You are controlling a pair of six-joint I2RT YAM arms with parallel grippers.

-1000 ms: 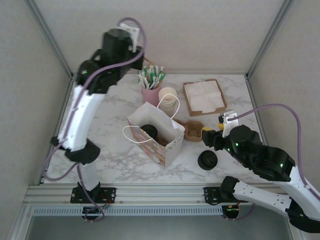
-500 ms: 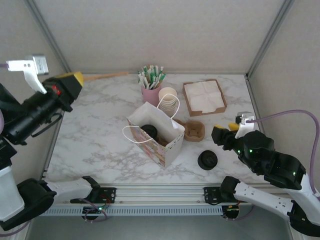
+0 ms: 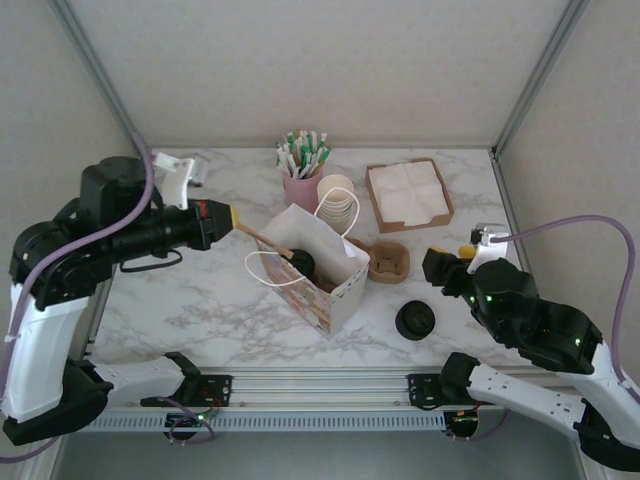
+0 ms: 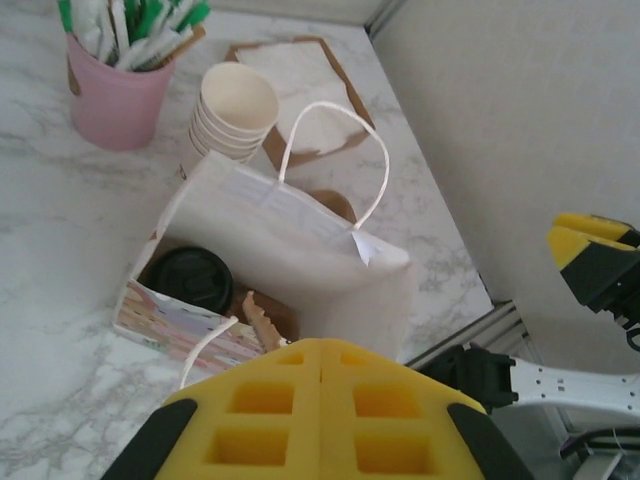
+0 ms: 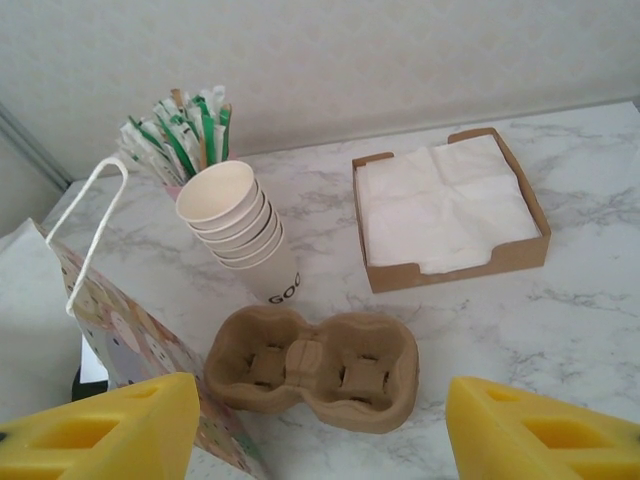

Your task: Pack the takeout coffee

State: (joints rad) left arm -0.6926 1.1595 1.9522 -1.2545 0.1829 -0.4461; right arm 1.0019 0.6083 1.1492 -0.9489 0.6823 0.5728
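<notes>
My left gripper moves from beside the bag over the bag's opening [image 3: 318, 258] [image 4: 275, 272] next and releases the stirrer, since only the stirrer's lower end reaches into the bag.
The takeout coffee [image 3: 300, 263] stands inside the open paper bag [image 3: 335, 290], and its black lid [image 4: 190, 278] shows from above. My left gripper [image 3: 228, 215] hovers just left of the bag. It is shut on a thin wooden stirrer [image 3: 265, 240] that slants down into the bag's mouth. In the left wrist view the stirrer [image 4: 258, 318] pokes out from between the closed yellow jaws of the left gripper [image 4: 322, 345]. My right gripper [image 3: 455, 258] is open, right of the bag. Its pads sit at the bottom corners of the right wrist view, with nothing between them [image 5: 320, 440].
A brown two-cup carrier [image 5: 310, 365] lies beside the bag, with a loose black lid [image 3: 415, 319] in front. A stack of paper cups [image 5: 235, 225], a pink cup of straws [image 3: 300, 180] and a napkin tray [image 3: 435, 215] stand behind.
My left arm swung from the far back left down to the bag, bringing the stirrer's tip into its mouth. My right gripper drew back slightly to the right.
</notes>
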